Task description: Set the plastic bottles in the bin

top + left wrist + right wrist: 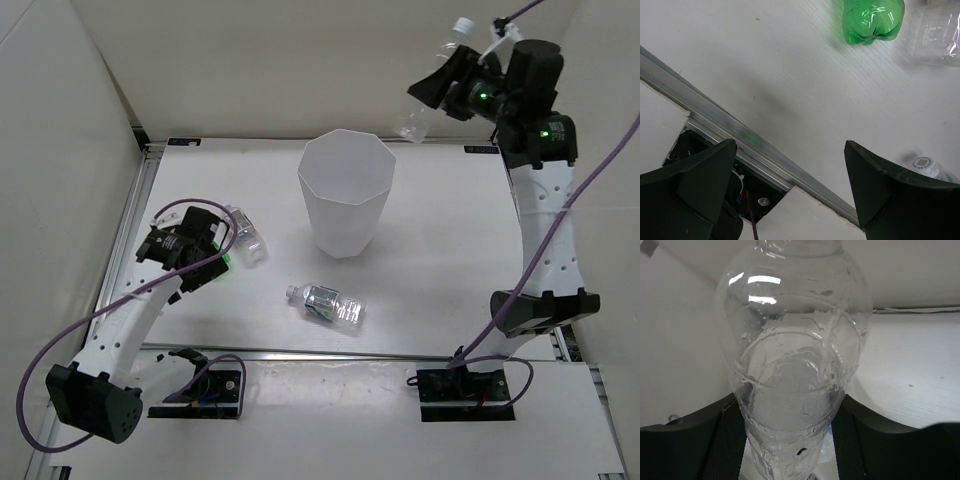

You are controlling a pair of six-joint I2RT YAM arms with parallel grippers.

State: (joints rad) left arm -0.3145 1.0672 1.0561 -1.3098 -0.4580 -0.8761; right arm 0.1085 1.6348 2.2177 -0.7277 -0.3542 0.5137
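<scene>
I will move the bottle in my right gripper over the bin's opening (347, 165) next, then lower it and let go. The opening is below and to the left in the top view.
The white faceted bin (345, 190) stands mid-table, open end up. My right gripper (440, 87) is raised above and right of the bin, shut on a clear bottle (413, 120) whose white cap (462, 25) points up; the bottle fills the right wrist view (795, 355) between my fingers (730, 440). My left gripper (220, 250) is open and empty, low over the table's left side. A green bottle (872, 20) and a clear bottle (940, 35) lie just ahead of it; the clear one also shows in the top view (243, 232). Another clear, silvery-labelled bottle (328, 303) lies in front of the bin.
A metal rail (740, 132) runs along the table's near edge under my left gripper (790, 172). A white cap (925, 165) peeks out beside my left gripper's right finger. White walls enclose the table at the left and back.
</scene>
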